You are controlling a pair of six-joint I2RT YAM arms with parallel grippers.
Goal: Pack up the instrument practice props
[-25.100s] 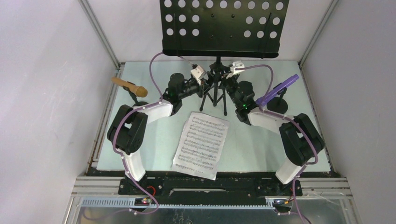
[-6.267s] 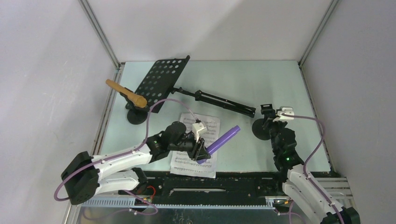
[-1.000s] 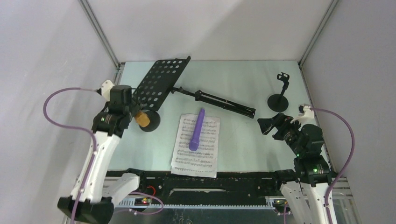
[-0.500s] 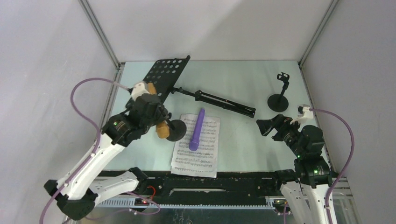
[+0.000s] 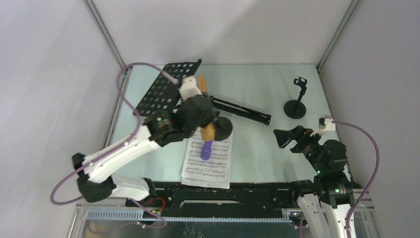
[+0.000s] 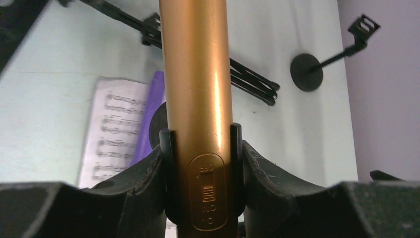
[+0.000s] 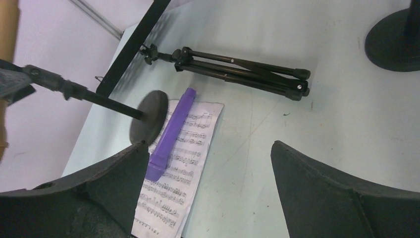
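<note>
The left gripper has bare tabletop (image 5: 245,146) beside the sheet below it, to its right in the top view, so next it moves over that spot, goes down and lets go of the tan microphone.
My left gripper (image 5: 202,113) is shut on the tan microphone (image 5: 206,106), which still sits in the clip of its black round-based holder (image 5: 223,128). It holds both in the air over the top of the white sheet music (image 5: 208,166). In the left wrist view my gripper (image 6: 200,193) squeezes the clip around the tan microphone (image 6: 198,84). The purple microphone (image 5: 205,148) lies on the sheet. The black perforated rack (image 5: 163,91) lies flat with its tripod legs (image 5: 241,110) folded. My right gripper (image 5: 292,138) is open and empty at the right.
The second black holder (image 5: 296,105) stands upright at the back right, also in the right wrist view (image 7: 393,42). That view shows the lifted holder's disc (image 7: 147,116) beside the purple microphone (image 7: 171,131). Grey walls and metal frame rails enclose the table.
My left arm has carried the tan microphone and its holder from the left edge rightward to above the sheet music. My right gripper has moved to the right.
</note>
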